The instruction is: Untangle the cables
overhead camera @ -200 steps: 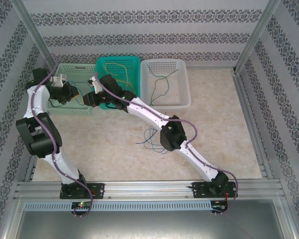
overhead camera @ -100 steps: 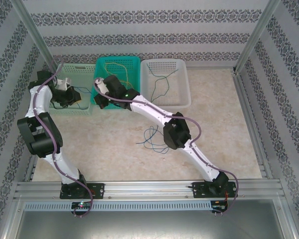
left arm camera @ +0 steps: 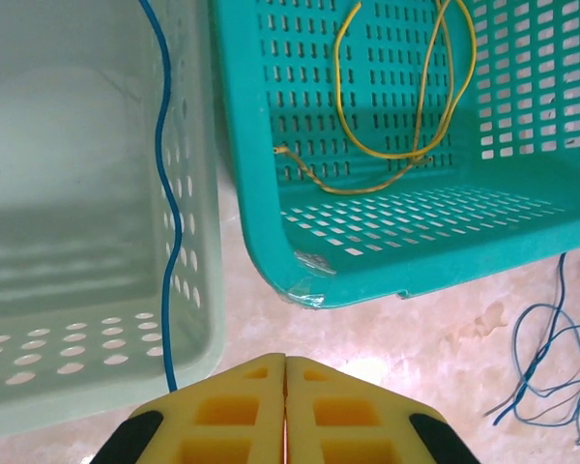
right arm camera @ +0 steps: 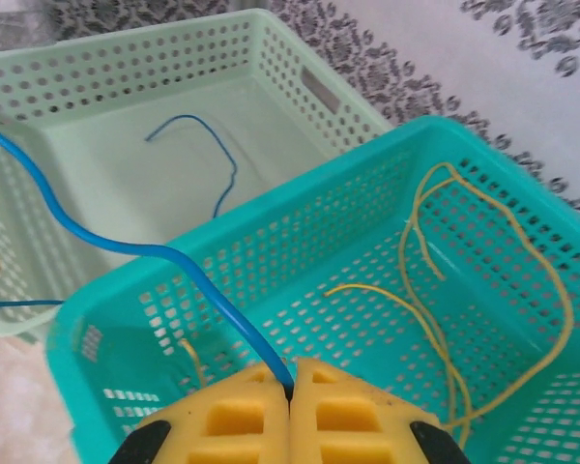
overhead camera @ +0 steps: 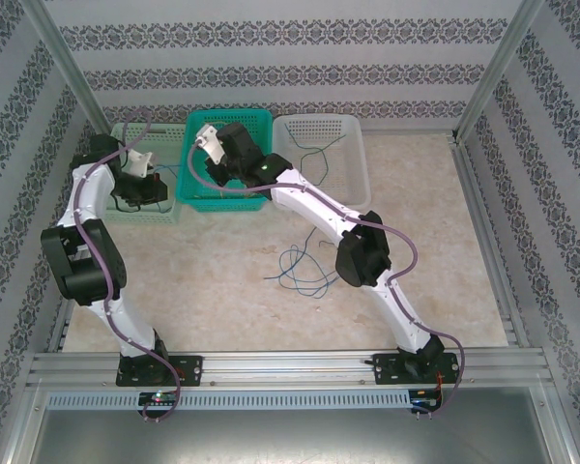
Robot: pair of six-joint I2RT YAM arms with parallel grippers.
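The teal basket's side (overhead camera: 268, 135) (right arm camera: 565, 416) by the white basket is across from my right gripper, so I should move my right gripper toward it and let go of the blue cable.
My right gripper (overhead camera: 205, 166) (right arm camera: 290, 387) hangs over the teal basket (overhead camera: 230, 116) (right arm camera: 387, 184), shut on a blue cable (right arm camera: 174, 253). That cable arcs left over the pale green basket (right arm camera: 126, 68). Yellow cables (right arm camera: 522, 251) (left arm camera: 406, 153) lie in the teal basket, and another blue cable (right arm camera: 222, 164) lies in the pale green one. My left gripper (overhead camera: 159, 187) (left arm camera: 285, 360) is shut above the gap between the two baskets' front corners, nothing visible between its pads. A blue cable (left arm camera: 169, 222) runs down the pale green basket's (left arm camera: 97, 319) wall just left of it. A blue tangle (overhead camera: 304, 266) (left arm camera: 551, 367) lies on the table.
A white basket (overhead camera: 353, 121) at the back right holds a green cable (overhead camera: 314, 157). The three baskets stand side by side against the back wall. The right arm (overhead camera: 367, 256) reaches across the table's middle, beside the tangle.
The right gripper has closed on the blue cable and swung back from the teal basket's front edge to above it. The left gripper has closed and shifted slightly to the right.
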